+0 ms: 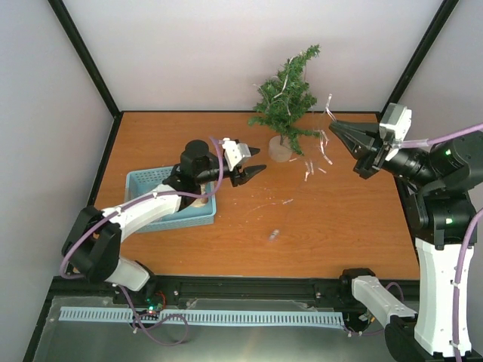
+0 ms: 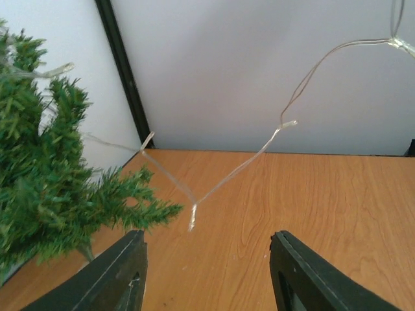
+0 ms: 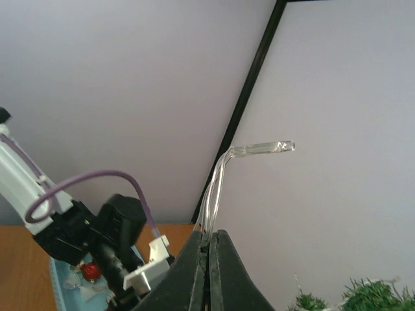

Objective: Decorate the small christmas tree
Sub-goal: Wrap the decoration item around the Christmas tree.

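The light string's sag hangs ahead of my left gripper's open fingers, clear of the branches, so next I should move that gripper to the right in the top view onto the sag.
The small christmas tree (image 1: 287, 98) stands on its pale round base at the back of the table, tilted a little to the right; its green branches (image 2: 45, 181) fill the left of the left wrist view. A clear light string (image 1: 328, 113) with tiny bulbs runs from the tree to my right gripper (image 1: 333, 127), which is shut on the wire (image 3: 217, 188), with one bulb sticking out above the jaws. The right gripper (image 3: 209, 236) is raised just right of the tree. My left gripper (image 1: 258, 158) is open and empty, left of the tree's base. In its own view the string (image 2: 227, 175) sags ahead of the left gripper (image 2: 207, 236).
A light blue basket (image 1: 147, 181) sits at the left under the left arm, with a red ornament (image 3: 91, 271) inside. Loose ends of the string (image 1: 308, 170) hang to the table right of the tree. A loose end of the string dangles over mid-table. White walls close three sides.
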Available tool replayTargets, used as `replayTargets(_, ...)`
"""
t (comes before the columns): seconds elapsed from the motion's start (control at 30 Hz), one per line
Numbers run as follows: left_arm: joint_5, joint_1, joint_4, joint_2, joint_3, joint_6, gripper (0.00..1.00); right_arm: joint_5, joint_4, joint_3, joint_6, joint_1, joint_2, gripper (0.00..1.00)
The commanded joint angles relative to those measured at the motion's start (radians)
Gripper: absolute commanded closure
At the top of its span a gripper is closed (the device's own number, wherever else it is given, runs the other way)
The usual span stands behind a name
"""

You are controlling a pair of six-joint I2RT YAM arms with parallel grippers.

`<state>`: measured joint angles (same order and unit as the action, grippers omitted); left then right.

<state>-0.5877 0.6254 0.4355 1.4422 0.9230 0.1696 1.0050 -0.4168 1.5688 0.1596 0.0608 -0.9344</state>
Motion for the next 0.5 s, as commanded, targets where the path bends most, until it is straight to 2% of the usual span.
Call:
replayTargets(0.0,-0.106,0.013,0.184,0.042,0.029,0.103,0.47,0.061,0.075,0.006,-0.058,0.005,0.026,0.97)
replayTargets(0.1,-0.147,0.032,0.249,0.088,0.054,0.075,0.46,0.078,0.115,-0.008,-0.083,0.005,0.040,0.97)
replayTargets(0.3,-0.102,0.115,0.218,0.197,0.152,0.140,0.45,0.093,0.162,-0.022,-0.106,0.005,0.050,0.97)
replayTargets(0.47,-0.095,0.143,0.246,0.284,0.222,0.129,0.46,0.113,0.195,-0.030,-0.130,0.004,0.046,0.97)
